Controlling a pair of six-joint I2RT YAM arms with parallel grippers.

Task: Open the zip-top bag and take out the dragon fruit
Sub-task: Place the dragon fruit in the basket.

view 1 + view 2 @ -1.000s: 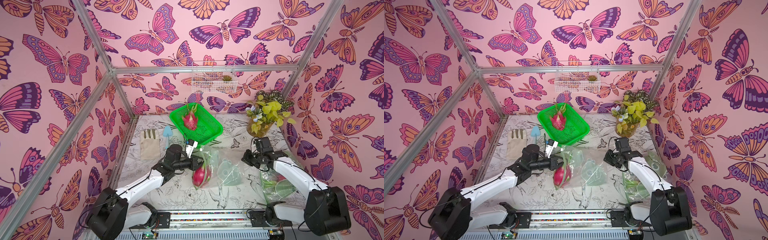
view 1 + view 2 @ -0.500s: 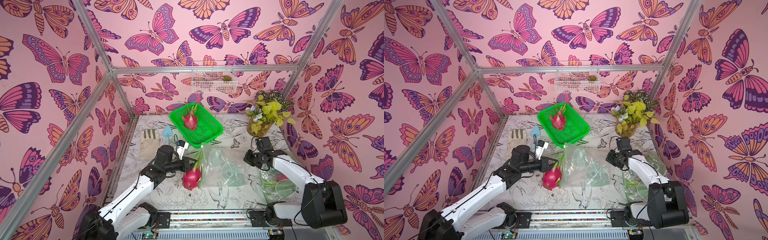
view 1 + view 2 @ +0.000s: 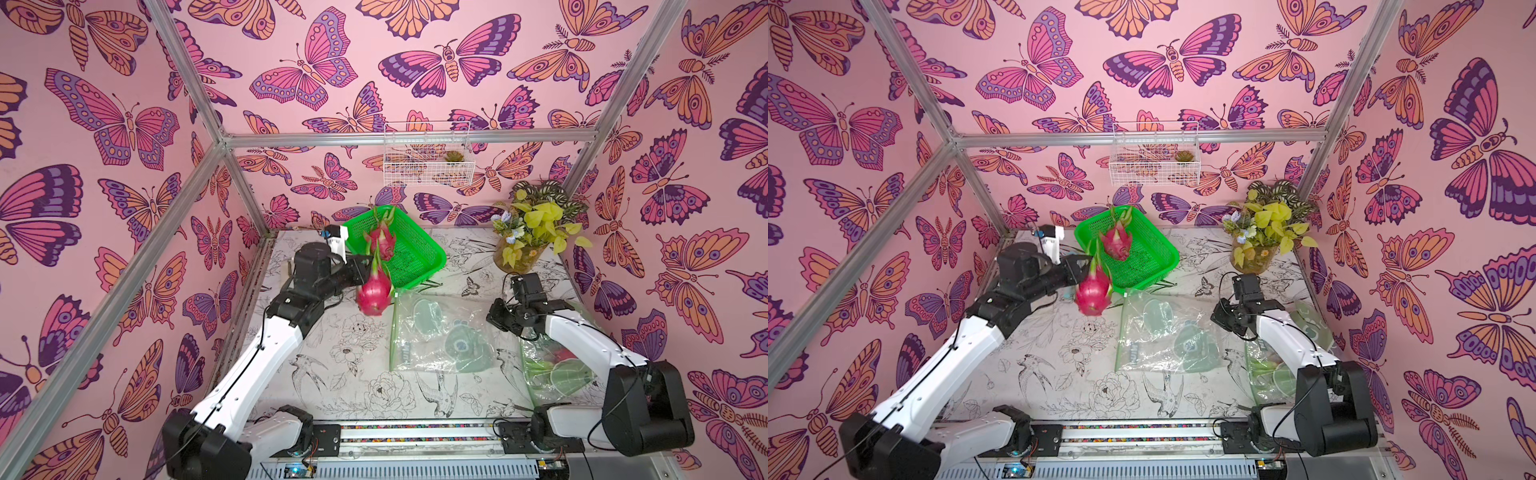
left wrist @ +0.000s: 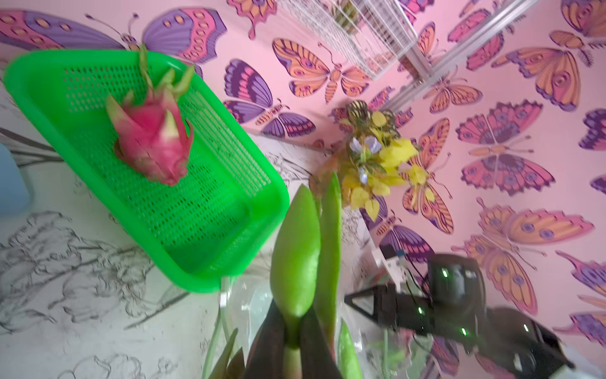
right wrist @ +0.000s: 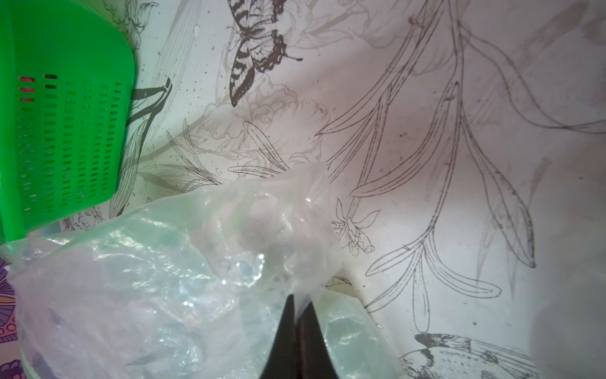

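The left gripper needs to carry the dragon fruit outward next, lower it onto the free part of the basket's bottom and then let it go, because that part is outward and below.
A magenta dragon fruit [image 3: 374,294] [image 3: 1094,292] hangs in the air just in front of the green basket [image 3: 428,253] [image 3: 1163,253]. My left gripper [image 3: 366,262] [image 3: 1086,261] [image 4: 292,325] is shut on one of its long green scales [image 4: 295,249]. Another dragon fruit [image 3: 384,241] [image 3: 1118,245] [image 4: 152,144] lies in the basket [image 4: 229,203]. The clear zip-top bag [image 3: 436,336] [image 3: 1163,336] [image 5: 147,279] lies crumpled mid-table, mouth toward the left. My right gripper [image 3: 495,318] [image 3: 1219,318] [image 5: 297,306] is shut on a pinch of the bag's film at its right end.
A second clear bag [image 3: 557,370] with green and red contents lies under my right arm. A potted plant [image 3: 528,232] stands at the back right. A white wire basket [image 3: 428,162] hangs on the back wall. A pale blue object [image 4: 10,177] sits left of the green basket.
The left arm drew the dragon fruit out of the bag to the left, then lifted it up and back toward the basket. The right gripper kept its hold on the bag.
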